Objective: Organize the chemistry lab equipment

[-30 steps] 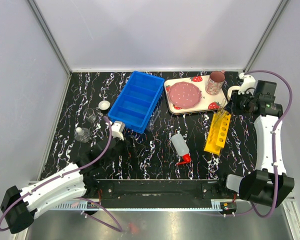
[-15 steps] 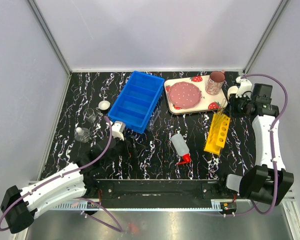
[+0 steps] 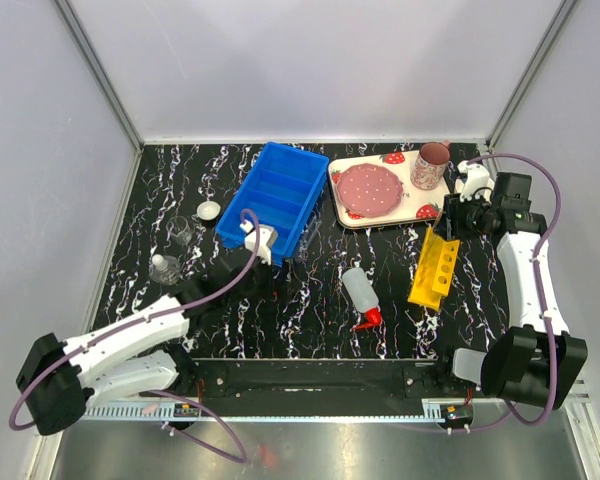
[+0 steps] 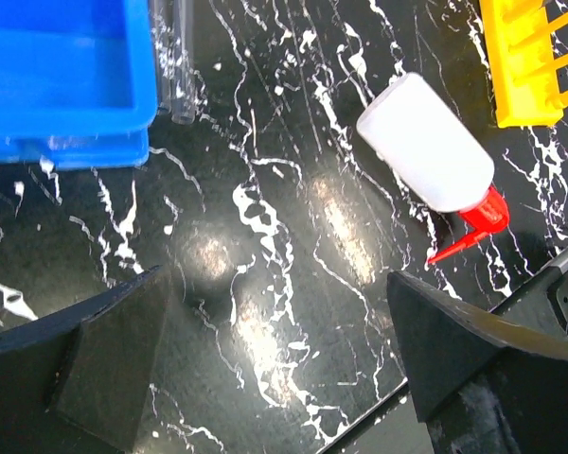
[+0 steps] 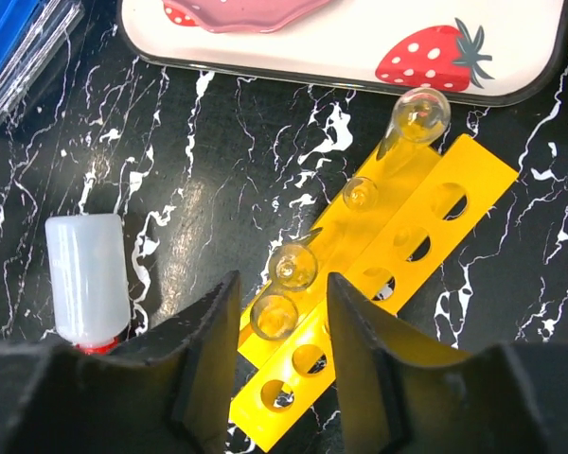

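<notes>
My left gripper moves outward and down onto the near end of the outer clear tube next, since bare table beside it leaves room for a finger.
My left gripper [image 3: 265, 262] [image 4: 282, 378] hangs wide open and empty over the bare table by the near corner of the blue bin [image 3: 275, 200] [image 4: 57, 76]. Thin clear tubes [image 4: 170, 66] lie against the bin's side. The translucent squeeze bottle [image 3: 358, 290] [image 4: 426, 142] [image 5: 85, 274] with a red nozzle lies to its right. My right gripper [image 3: 448, 218] [image 5: 282, 331] is open above the far end of the yellow rack [image 3: 435, 265] [image 5: 426, 236]; its fingers straddle the tops of clear tubes [image 5: 284, 288] standing in the rack, not touching them. Two small beakers [image 3: 185, 232] and the tiny white dish [image 3: 209, 210] sit at the left.
The strawberry-print tray [image 3: 420, 205] [image 5: 360, 57] with a pink plate and the pink mug [image 3: 432, 165] stands at the back right, just behind the rack. The table's front rail [image 4: 549, 274] runs close below the bottle.
My right gripper has moved down above the rack. My left gripper has moved forward and right toward the bin's near corner.
</notes>
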Available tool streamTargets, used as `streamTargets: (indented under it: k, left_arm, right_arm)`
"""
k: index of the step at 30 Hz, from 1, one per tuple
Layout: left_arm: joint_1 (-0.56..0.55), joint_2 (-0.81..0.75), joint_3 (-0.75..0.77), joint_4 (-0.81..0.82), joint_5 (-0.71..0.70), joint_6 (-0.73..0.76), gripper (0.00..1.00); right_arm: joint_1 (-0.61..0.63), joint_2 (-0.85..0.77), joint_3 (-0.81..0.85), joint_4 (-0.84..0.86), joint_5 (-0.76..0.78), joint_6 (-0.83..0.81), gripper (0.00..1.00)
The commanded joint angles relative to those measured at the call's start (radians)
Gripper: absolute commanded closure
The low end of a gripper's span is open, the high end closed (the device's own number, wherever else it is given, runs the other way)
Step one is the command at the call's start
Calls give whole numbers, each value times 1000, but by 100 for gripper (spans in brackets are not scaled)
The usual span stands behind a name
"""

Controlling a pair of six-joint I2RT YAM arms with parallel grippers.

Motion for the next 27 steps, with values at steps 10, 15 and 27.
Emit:
streamTargets:
  k: [10, 15, 27]
  left_arm:
    - [3, 494, 488, -252, 81, 201, 24]
    - [3, 685, 658, -332, 27, 250, 35]
    - [9, 1060, 993, -498, -177, 379, 56]
  right_arm:
    - [3, -210, 34, -51, -212, -53, 6]
    - [-57, -281, -115, 47, -519, -10, 0]
    - [-83, -308, -190, 87, -561, 1, 0]
